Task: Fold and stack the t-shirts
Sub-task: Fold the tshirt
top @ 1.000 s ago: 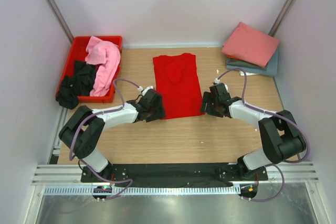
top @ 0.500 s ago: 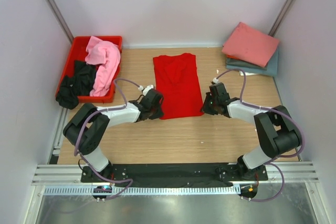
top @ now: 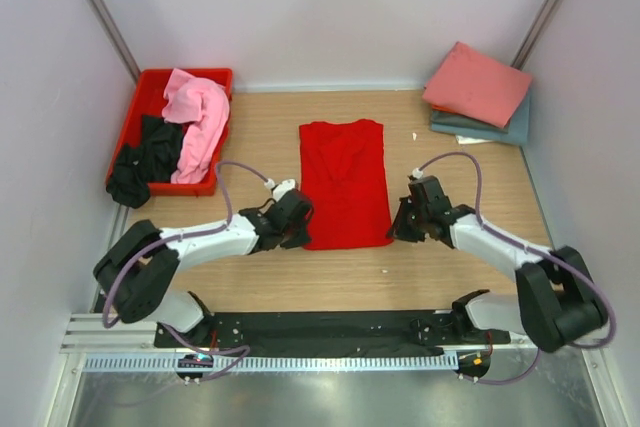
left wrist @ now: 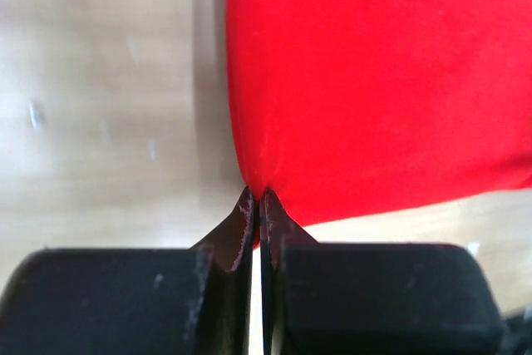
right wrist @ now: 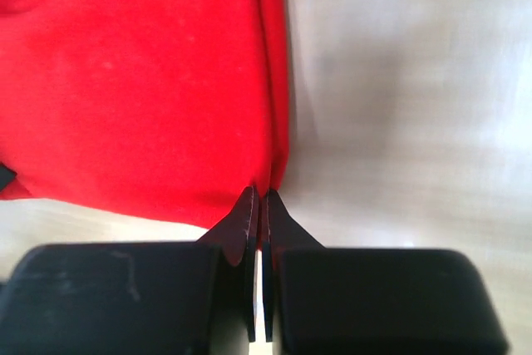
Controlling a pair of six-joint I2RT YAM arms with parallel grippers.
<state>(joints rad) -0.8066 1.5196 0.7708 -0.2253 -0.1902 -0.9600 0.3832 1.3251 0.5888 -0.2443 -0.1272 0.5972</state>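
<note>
The robot's right gripper should go up, carry the t-shirt's near corner outward and release it onto the t-shirt's far corner [top: 376,128], because the red t-shirt [top: 344,182] lies as a long strip.
A bright red t-shirt [top: 344,182], folded into a long strip, lies flat in the middle of the table. My left gripper [top: 297,232] is shut on its near left corner [left wrist: 253,184]. My right gripper [top: 400,225] is shut on its near right corner [right wrist: 270,176]. A salmon pink t-shirt [top: 477,83] lies folded on a grey-blue t-shirt [top: 492,128] at the far right. A light pink t-shirt [top: 198,119] and a black t-shirt [top: 143,155] lie crumpled in the crate.
A red plastic crate [top: 134,125] stands at the far left against the wall. White walls close in the table on three sides. A black rail [top: 330,327] with both arm bases runs along the near edge.
Both grippers shut on the red t-shirt's near corners and drew toward me. The shirt slid a little toward the near edge and to the right.
</note>
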